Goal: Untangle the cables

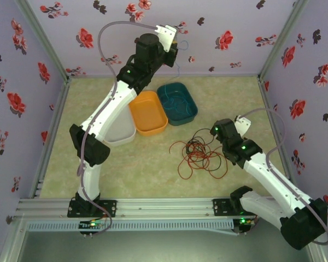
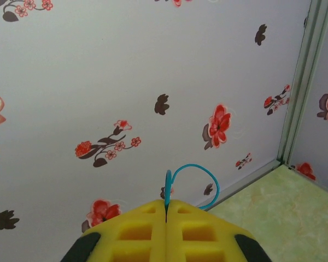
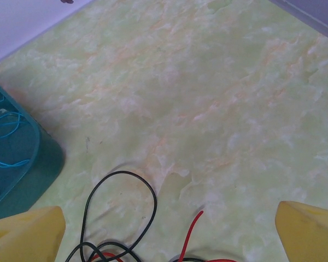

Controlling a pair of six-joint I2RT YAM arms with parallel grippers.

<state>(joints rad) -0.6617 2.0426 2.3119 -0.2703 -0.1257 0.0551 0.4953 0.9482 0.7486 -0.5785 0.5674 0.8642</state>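
Note:
My left gripper is above the teal bin, where more cable lies coiled. Next, it will lower and tilt its fingers down over the bin to let go of the blue-teal cable there.
My left gripper is raised high near the back wall, shut on the blue-teal cable, which loops out from between its yellow fingertips. That thin cable hangs down toward the teal bin, where more of it lies coiled. The red-orange and black cables lie tangled on the table. My right gripper hovers over the tangle's right edge, open, with nothing between its fingers. A black loop and a red cable end lie below it.
An orange bin sits left of the teal bin, and a whitish bin sits under the left arm. Flowered walls close in the back and both sides. The teal bin's wall stands left of the right gripper.

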